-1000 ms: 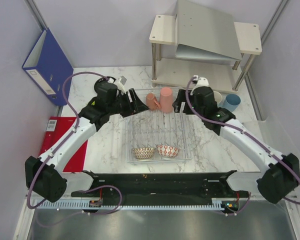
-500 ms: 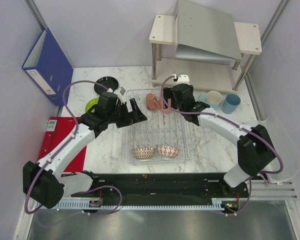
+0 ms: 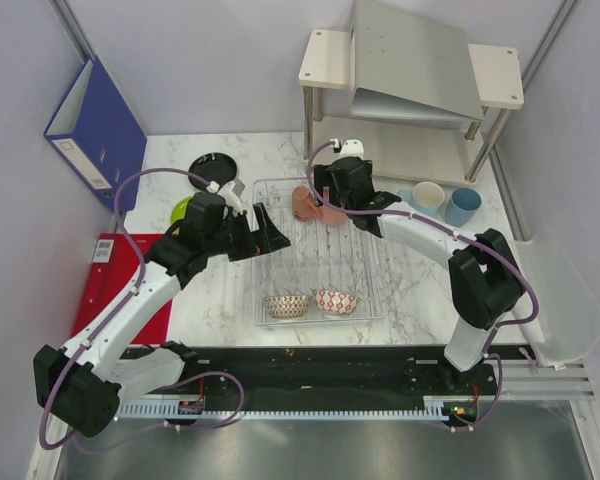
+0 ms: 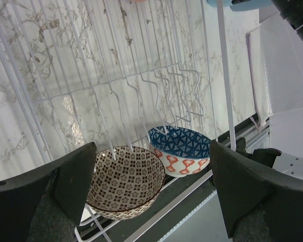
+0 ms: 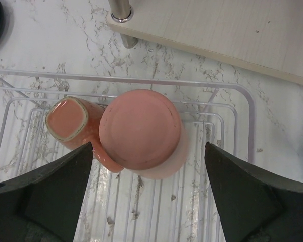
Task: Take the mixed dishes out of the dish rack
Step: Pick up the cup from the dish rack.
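My right gripper moves down a little onto the upturned salmon-pink cup (image 3: 333,212) (image 5: 140,128) next and closes around its sides, since the cup already shows between my open fingers.
The dish rack (image 3: 365,262) lies mid-table. At its back stand an upturned salmon-pink cup (image 5: 140,128) and a pink mug (image 5: 69,123) on its side, touching. My right gripper (image 5: 146,201) is open just above them, empty; from above it (image 3: 327,198) hides most of the cup. A brown-white bowl (image 4: 123,181) and a red-white bowl (image 4: 184,151) sit at the rack's near edge. My left gripper (image 4: 154,199) is open and empty over the rack's left side (image 3: 270,228). A black plate (image 3: 212,167), a lime-green plate (image 3: 182,208) and two light-blue cups (image 3: 427,196) (image 3: 464,205) stand on the table.
A beige two-tier shelf (image 3: 410,75) stands behind the rack. A blue binder (image 3: 95,125) leans at the back left and a red folder (image 3: 105,285) lies at the left edge. A see-through bin (image 3: 570,300) is at the right.
My right arm has swung left from the light-blue cups to over the pink cup and mug. My left arm has drawn back toward the near left, uncovering the black and green plates.
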Robot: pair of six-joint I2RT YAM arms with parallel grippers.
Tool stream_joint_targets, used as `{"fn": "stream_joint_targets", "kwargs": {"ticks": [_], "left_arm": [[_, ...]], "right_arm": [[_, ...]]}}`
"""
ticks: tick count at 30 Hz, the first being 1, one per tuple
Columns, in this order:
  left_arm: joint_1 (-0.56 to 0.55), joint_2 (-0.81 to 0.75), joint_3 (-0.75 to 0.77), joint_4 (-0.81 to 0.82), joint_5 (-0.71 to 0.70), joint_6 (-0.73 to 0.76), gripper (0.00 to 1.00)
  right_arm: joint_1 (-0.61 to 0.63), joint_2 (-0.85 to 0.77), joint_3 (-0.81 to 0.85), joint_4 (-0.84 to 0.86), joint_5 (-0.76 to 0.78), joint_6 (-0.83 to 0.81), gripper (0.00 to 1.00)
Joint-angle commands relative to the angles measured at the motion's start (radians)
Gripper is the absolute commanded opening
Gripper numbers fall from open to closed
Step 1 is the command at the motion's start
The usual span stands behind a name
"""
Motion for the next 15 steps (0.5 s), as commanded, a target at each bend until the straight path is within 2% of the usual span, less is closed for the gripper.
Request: {"fn": "stream_joint_targets", "kwargs": {"ticks": [1, 6, 9, 12, 13, 15], "left_arm": [[-0.004, 0.005, -0.009, 0.025, 0.003, 0.037, 0.99], [-0.004, 0.008, -0.018, 0.033, 0.014, 0.028, 0.99], [-0.004, 0.004, -0.027, 0.033, 0.009, 0.028, 0.98], [-0.004, 0.002, -0.032, 0.037, 0.012, 0.026, 0.98], [-0.004, 0.004, -0.030, 0.036, 0.014, 0.026, 0.98], [-0.004, 0.004, -0.032, 0.037, 0.015, 0.026, 0.97]], "right_arm": [[0.004, 0.045, 0.062, 0.010, -0.017, -0.012, 0.98], [0.004, 0.082, 0.079, -0.029, -0.022, -0.007, 0.91], [0.004, 0.060, 0.067, -0.023, -0.025, -0.001, 0.81], [0.004, 0.028, 0.057, -0.021, -0.027, 0.001, 0.67], [0.005, 0.016, 0.054, -0.024, -0.020, 0.001, 0.59], [0.002, -0.024, 0.034, -0.021, -0.016, 0.005, 0.54]]}}
